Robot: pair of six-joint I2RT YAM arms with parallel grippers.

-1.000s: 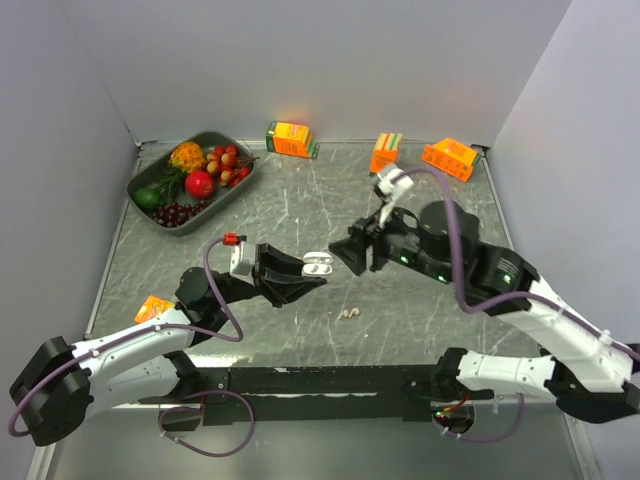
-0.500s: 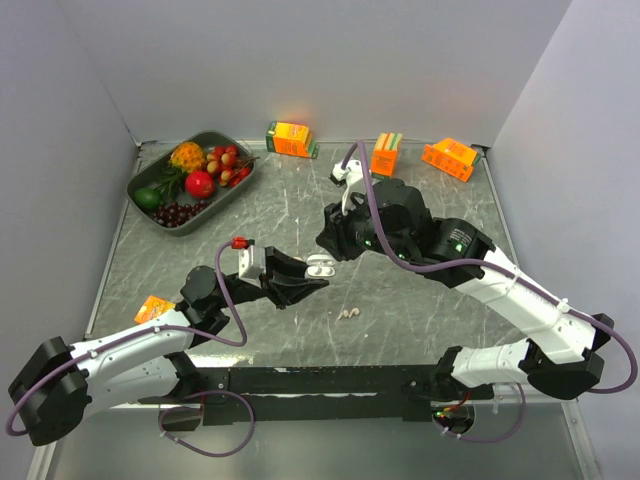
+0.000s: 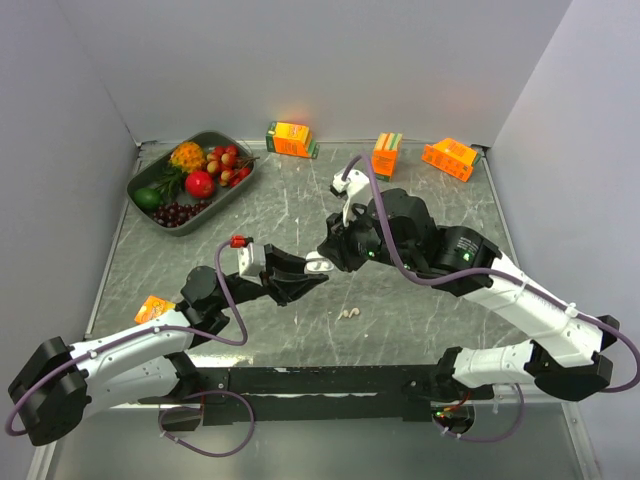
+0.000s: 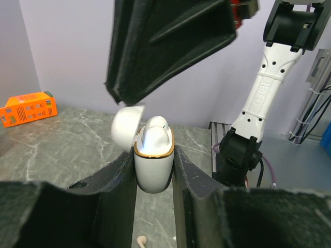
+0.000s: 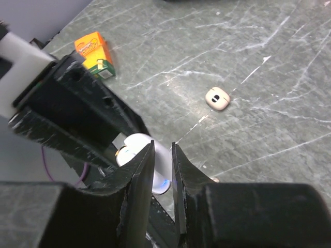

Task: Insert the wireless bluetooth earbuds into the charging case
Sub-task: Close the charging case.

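Observation:
I will move my left gripper outward next, tip it downward and lower it onto bare table toward the back cartons, because a white earbud (image 4: 155,128) is in the case (image 3: 318,265).
My left gripper (image 3: 312,272) is shut on the white charging case (image 3: 318,265), held upright above the table. In the left wrist view the case (image 4: 153,165) has a gold rim, its lid hangs open to the left, and a white earbud (image 4: 155,128) sits in it. My right gripper (image 3: 326,250) hovers right over the case, its jaws nearly together with nothing seen between them; its tip (image 4: 117,98) touches the lid. Loose pale-beige earbuds (image 3: 347,314) lie on the table below, with another, beige earbud case (image 5: 217,98) in the right wrist view.
A dark tray (image 3: 133,182) of fruit stands at the back left. Orange juice cartons stand at the back (image 3: 291,139), (image 3: 385,152), (image 3: 449,158), and one (image 3: 153,308) lies near the left arm. Grey walls close in the table.
My right arm has swung left and down, from beside the case to right above it. My left gripper has kept hold of the case, shifting slightly.

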